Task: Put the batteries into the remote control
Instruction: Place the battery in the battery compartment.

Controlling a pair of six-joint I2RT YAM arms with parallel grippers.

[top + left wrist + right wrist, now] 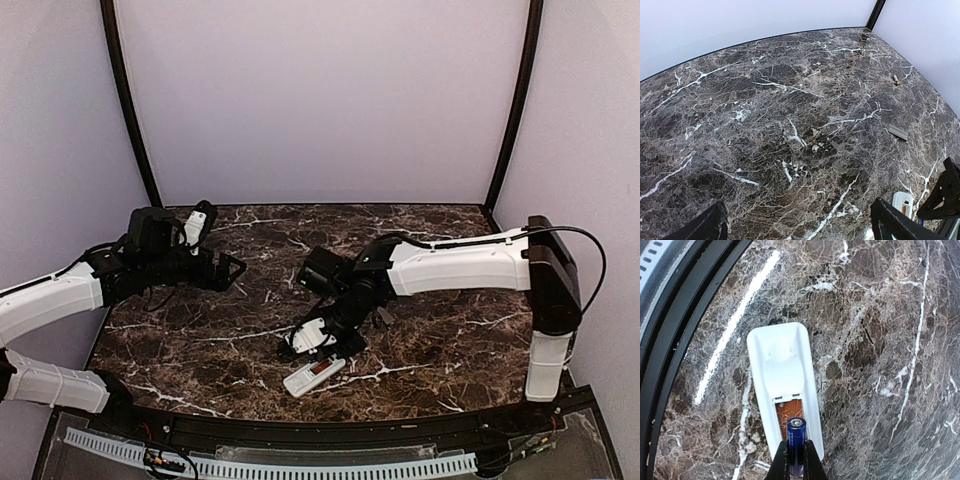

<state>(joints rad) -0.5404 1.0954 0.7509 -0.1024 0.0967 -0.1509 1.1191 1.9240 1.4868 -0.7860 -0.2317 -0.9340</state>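
Observation:
My right gripper moves down to the remote control's uncovered battery compartment (321,367) (792,411) next and releases the blue battery inside, because the orange board there still lies bare.
The remote control (782,371) lies back up on the marble, a slim white handset (313,375) near the table's front edge. Its battery compartment (789,409) is uncovered and shows an orange board. My right gripper (795,449) is shut on a blue battery (796,436), whose metal end points into the compartment just above it. In the top view the right gripper (322,355) hangs directly over the remote. My left gripper (226,269) stands wide open at the left of the table, its dark fingers (710,226) apart over bare marble.
A small flat grey piece (898,132) and a small brownish cylinder (895,79) lie on the marble table (790,100) toward the right wall. The black front rim (685,315) runs close beside the remote. White walls enclose the back and sides.

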